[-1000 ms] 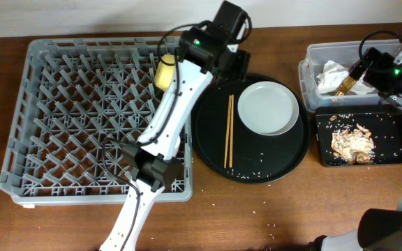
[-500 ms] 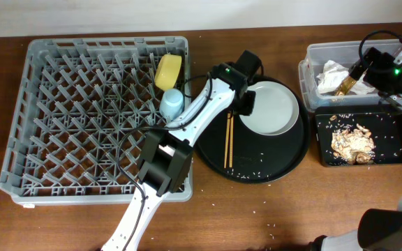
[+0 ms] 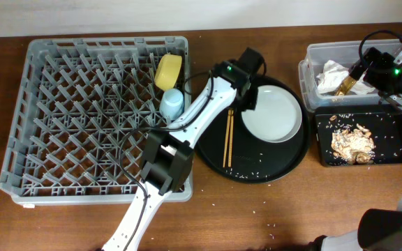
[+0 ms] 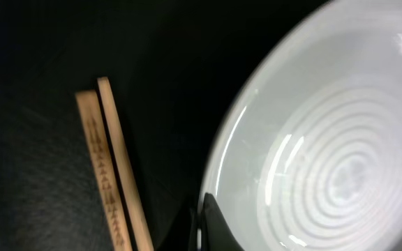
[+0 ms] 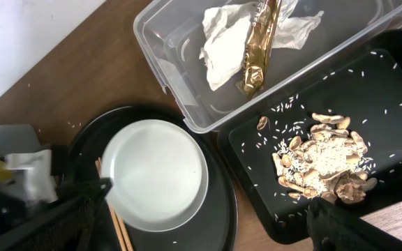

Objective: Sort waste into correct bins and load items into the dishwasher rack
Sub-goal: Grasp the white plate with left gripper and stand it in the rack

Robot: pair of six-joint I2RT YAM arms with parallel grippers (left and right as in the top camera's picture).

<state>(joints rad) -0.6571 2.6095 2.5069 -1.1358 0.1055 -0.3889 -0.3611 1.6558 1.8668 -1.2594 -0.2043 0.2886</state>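
The plate should go next into the slots beside the yellow bowl (image 3: 168, 71), because they are empty. My left gripper should lift it over the grey rack (image 3: 82, 118), lower it in and let go.
The pale grey plate (image 3: 274, 115) lies on the round black tray (image 3: 285, 164). My left gripper (image 3: 247, 98) is shut on the plate's left rim; in the left wrist view one dark finger (image 4: 215, 226) lies over the rim of the plate (image 4: 326, 153). Two wooden chopsticks (image 3: 228, 139) lie to the left of the plate. A yellow bowl (image 3: 168, 71) and a light blue cup (image 3: 172, 104) stand in the grey rack (image 3: 82, 118). My right gripper (image 5: 209, 199) hangs open high above the bins, holding nothing.
The clear tub (image 3: 311, 77) holds crumpled white paper (image 3: 332, 75) and a brown scrap (image 5: 260, 42). In front of it, the black rectangular tray (image 3: 389, 157) holds brownish food leftovers (image 3: 351, 143). White grains dot both trays and the table.
My left arm swung from the rack's back right corner over to the plate, leaving the blue cup in the rack. Its jaws closed on the plate's rim, and the plate shifted slightly.
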